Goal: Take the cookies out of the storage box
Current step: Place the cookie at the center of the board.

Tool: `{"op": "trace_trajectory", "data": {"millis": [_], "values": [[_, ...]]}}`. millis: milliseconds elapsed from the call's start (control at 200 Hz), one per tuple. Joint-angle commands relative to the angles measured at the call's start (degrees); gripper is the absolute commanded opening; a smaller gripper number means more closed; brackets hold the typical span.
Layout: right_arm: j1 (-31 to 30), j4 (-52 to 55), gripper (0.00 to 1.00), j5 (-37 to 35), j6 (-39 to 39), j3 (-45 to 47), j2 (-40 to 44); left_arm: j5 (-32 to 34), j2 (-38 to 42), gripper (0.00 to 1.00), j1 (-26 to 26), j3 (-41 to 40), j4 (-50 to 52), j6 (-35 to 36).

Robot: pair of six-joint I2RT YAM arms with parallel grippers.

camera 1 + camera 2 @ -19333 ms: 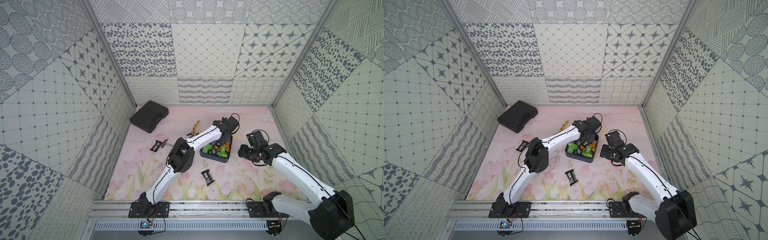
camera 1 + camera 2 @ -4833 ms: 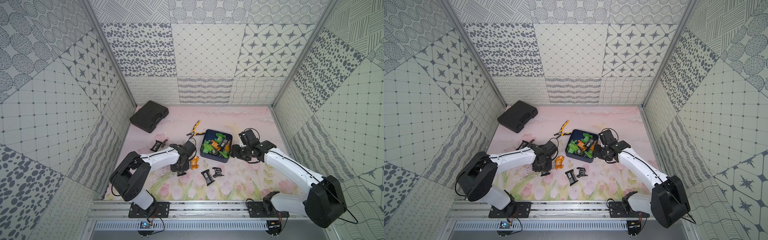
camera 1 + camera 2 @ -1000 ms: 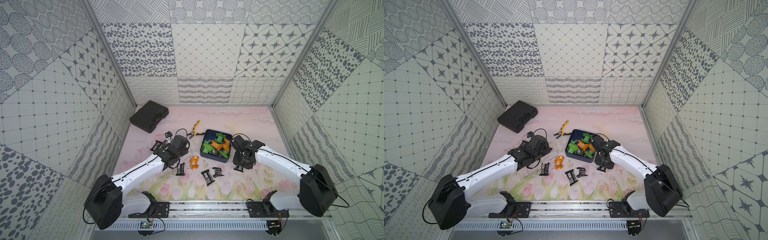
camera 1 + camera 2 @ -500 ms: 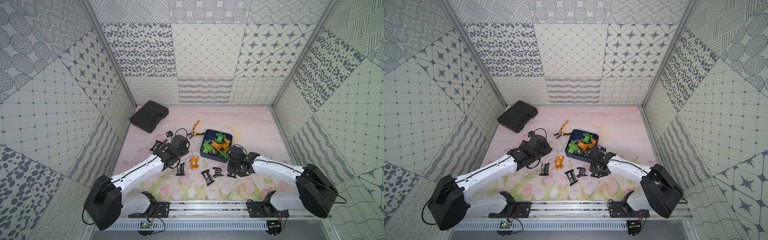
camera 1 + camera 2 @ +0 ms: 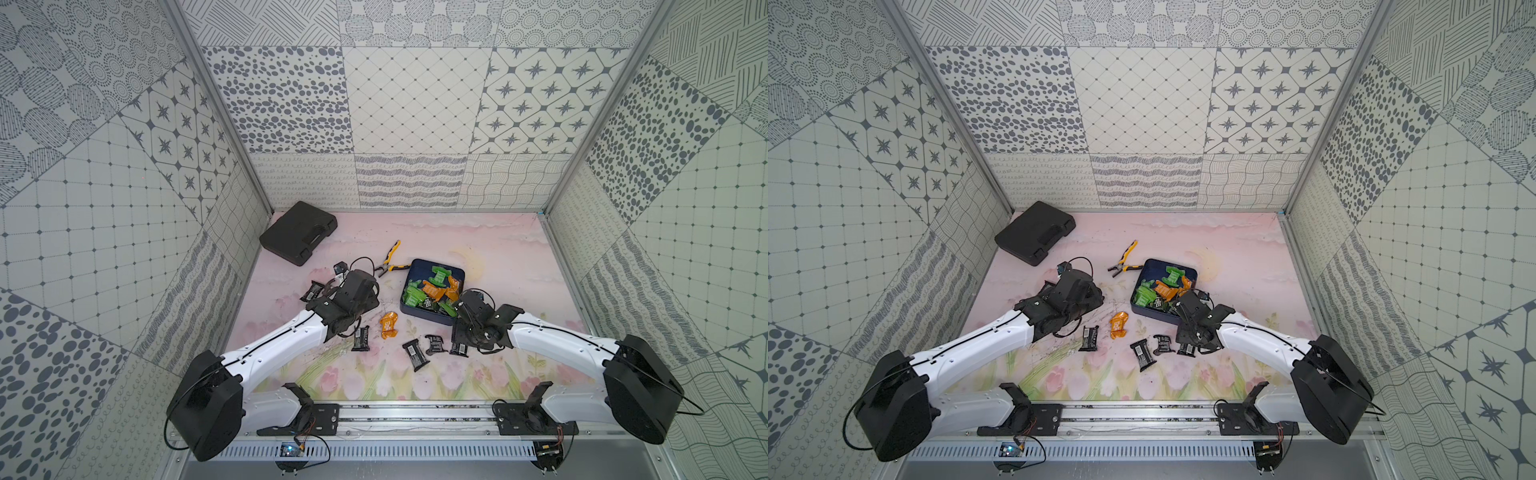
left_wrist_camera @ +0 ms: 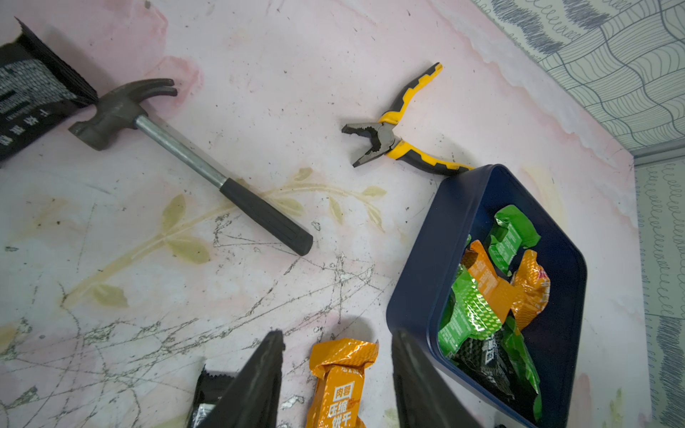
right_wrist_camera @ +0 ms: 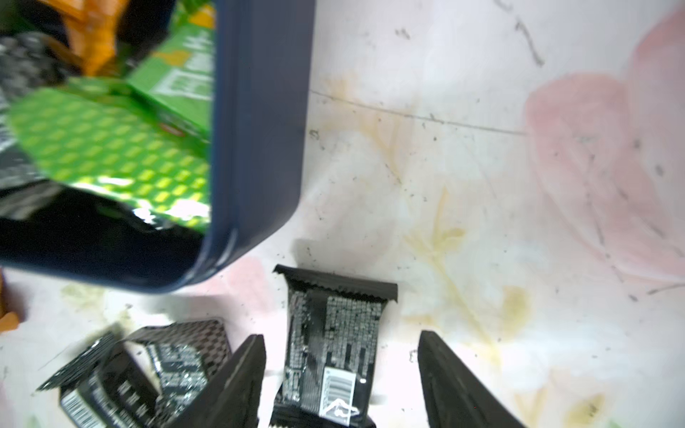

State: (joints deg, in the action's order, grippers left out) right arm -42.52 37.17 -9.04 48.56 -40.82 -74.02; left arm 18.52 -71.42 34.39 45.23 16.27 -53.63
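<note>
Next, my right gripper rises, moves outward over the box's rim and goes down onto the green packet's near end [image 5: 451, 311] [image 7: 128, 160], as the box's side stands in the way.
The navy storage box [image 5: 428, 316] [image 5: 1150, 318] sits mid-table, with several green, orange and black cookies [image 5: 432, 286] [image 6: 493, 292] heaped inside. My right gripper [image 7: 339, 335] is open, low over the mat by the box's near corner. A black cookie packet [image 7: 333, 352] [image 5: 459, 348] lies flat on the mat between its jaws, free of both. Two more black packets [image 5: 415, 354] [image 5: 434, 344] lie beside it. My left gripper [image 6: 337, 333] is open above an orange packet [image 6: 341, 381] [image 5: 388, 326] that rests on the mat. Another black packet [image 5: 360, 337] lies left of that.
A hammer [image 6: 192, 163] and yellow-and-black pliers [image 5: 388, 266] [image 6: 400, 137] lie on the mat behind the left arm. One black packet [image 5: 311, 291] sits by the hammer head. A black case [image 5: 297, 237] is in the back left corner. Patterned walls enclose the table.
My right gripper came forward and down from the box's edge to the loose packets, then opened, leaving a black packet on the mat. The left arm has risen and moved across, its gripper opening wider.
</note>
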Motion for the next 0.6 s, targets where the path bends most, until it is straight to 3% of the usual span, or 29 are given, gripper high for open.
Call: {"op": "trace_trajectory", "data": {"millis": [0, 135, 270, 595], "values": [[-0.19, 2.26, 0.71, -2.9, -9.78, -4.88, 3.71, -0.93, 0.45, 0.51, -0.2, -0.21, -2.63, 2.81], [-0.19, 3.24, 0.71, -4.0, -21.91, -10.72, 2.38, -1.03, 0.36, 0.51, -0.2, -0.49, -3.43, 2.67], [-0.19, 7.26, 0.69, -4.06, -30.64, -18.89, -5.95, -0.86, 0.24, 0.51, -0.2, -0.8, -3.7, 2.31], [-0.25, 11.5, 0.63, -4.29, -37.34, -31.2, -21.04, 0.2, 1.28, 0.51, -0.36, -1.68, -3.62, 1.5]]}}
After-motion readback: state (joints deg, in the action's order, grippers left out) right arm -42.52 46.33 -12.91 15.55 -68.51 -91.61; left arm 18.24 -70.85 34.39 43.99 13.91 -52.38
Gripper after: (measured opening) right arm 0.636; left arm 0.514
